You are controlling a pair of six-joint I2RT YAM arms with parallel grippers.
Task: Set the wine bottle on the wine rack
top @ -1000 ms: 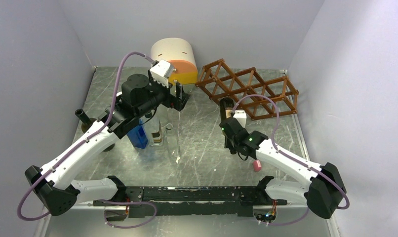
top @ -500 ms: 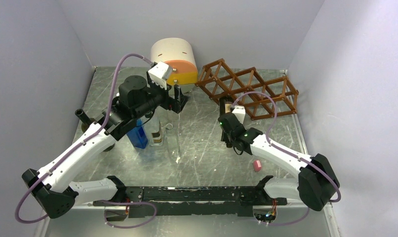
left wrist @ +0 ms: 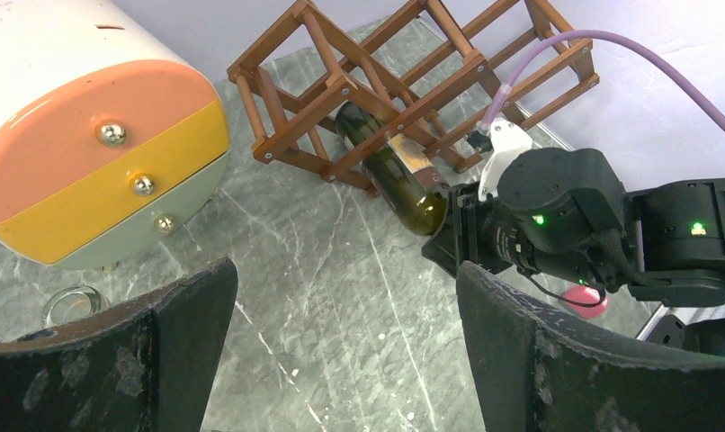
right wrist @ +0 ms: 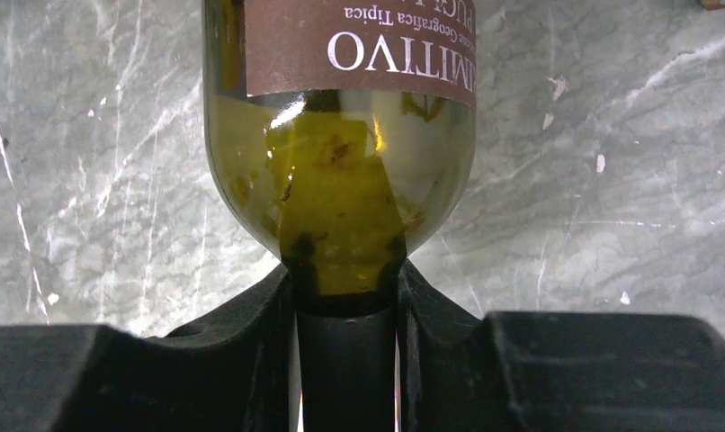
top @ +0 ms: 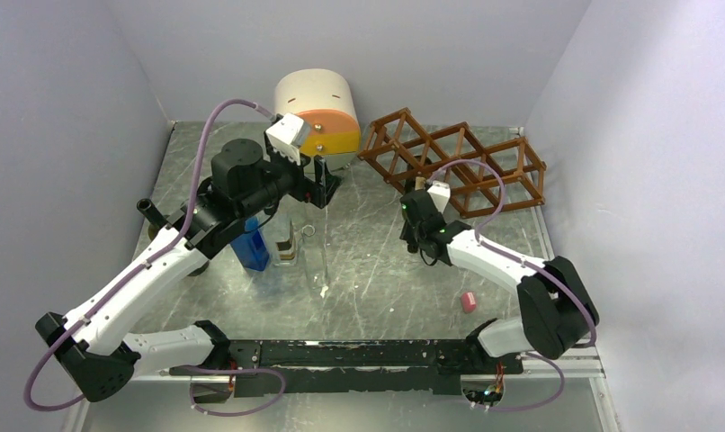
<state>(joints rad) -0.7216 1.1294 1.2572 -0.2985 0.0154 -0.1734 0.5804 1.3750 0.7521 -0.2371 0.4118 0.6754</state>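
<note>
My right gripper should next push outward to slide the bottle deeper into the rack's lower front cell (top: 414, 173) and let go of its neck, since its body still sticks out.
The wine rack (top: 481, 164), a reddish-brown wooden lattice, stands at the back right; it also shows in the left wrist view (left wrist: 341, 85). The green wine bottle (left wrist: 395, 180) with a brown label lies tilted, its base end pushed into a lower front cell of the rack. My right gripper (top: 422, 211) is shut on the bottle's dark neck, seen close up in the right wrist view (right wrist: 345, 288) below the bottle's shoulder (right wrist: 341, 180). My left gripper (top: 321, 183) is open and empty above the table, left of the rack, with its fingers wide apart (left wrist: 345, 279).
A cream-and-orange drawer cabinet (top: 318, 112) stands left of the rack. A blue container (top: 251, 245) and a clear glass item (top: 287, 243) sit under the left arm. A dark bottle (top: 152, 211) is at the far left. A small pink object (top: 469, 301) lies at the front right.
My right arm has moved back towards the rack, carrying the bottle further into the cell. My left gripper has drifted slightly to the front and left.
</note>
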